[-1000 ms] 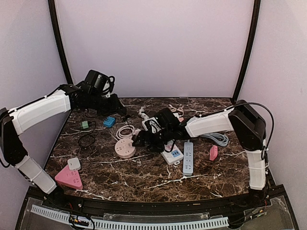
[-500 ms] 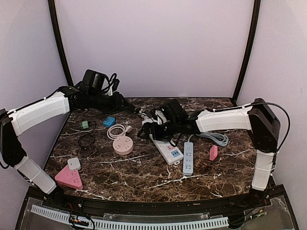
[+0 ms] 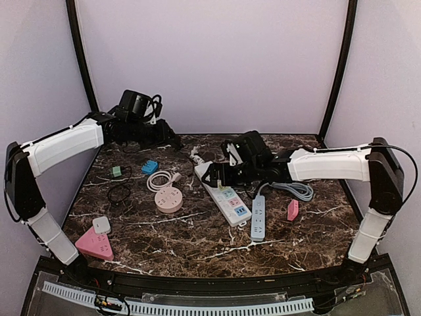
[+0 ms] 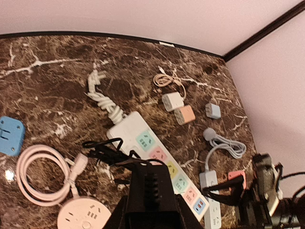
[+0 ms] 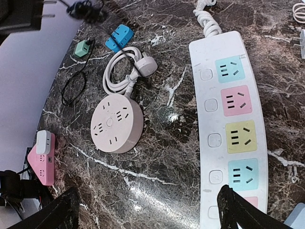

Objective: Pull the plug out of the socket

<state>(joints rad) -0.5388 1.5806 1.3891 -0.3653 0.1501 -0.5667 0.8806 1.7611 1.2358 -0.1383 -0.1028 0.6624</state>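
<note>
The left gripper turns toward the back wall next and lowers the black plug to the marble beside the blue adapter.
In the left wrist view my left gripper (image 4: 150, 212) is shut on the black plug (image 4: 149, 183), whose thin black cable (image 4: 102, 151) trails off it. The plug hangs in the air, apart from the socket, a white power strip (image 4: 162, 157) with coloured outlets lying flat on the marble. From above, the left gripper (image 3: 160, 130) is at the back left, clear of the strip (image 3: 225, 195). My right gripper (image 3: 219, 175) hovers open over the strip's far end. Its fingers (image 5: 237, 210) straddle bare marble and the strip's (image 5: 228, 119) edge, holding nothing. The left gripper's ridged fingers (image 5: 44, 16) show top left in the right wrist view.
A round pink socket (image 3: 170, 199) with a coiled white cord (image 3: 160, 179) lies left of the strip. A grey-blue strip (image 3: 258, 217), a small pink adapter (image 3: 293, 210), a blue adapter (image 3: 150, 166), a green one (image 3: 116, 171) and a pink triangular block (image 3: 94, 245) are scattered around.
The right arm has drawn back to the right and uncovered most of the white strip. The left gripper reached toward the middle, then pulled back up and left with the plug.
</note>
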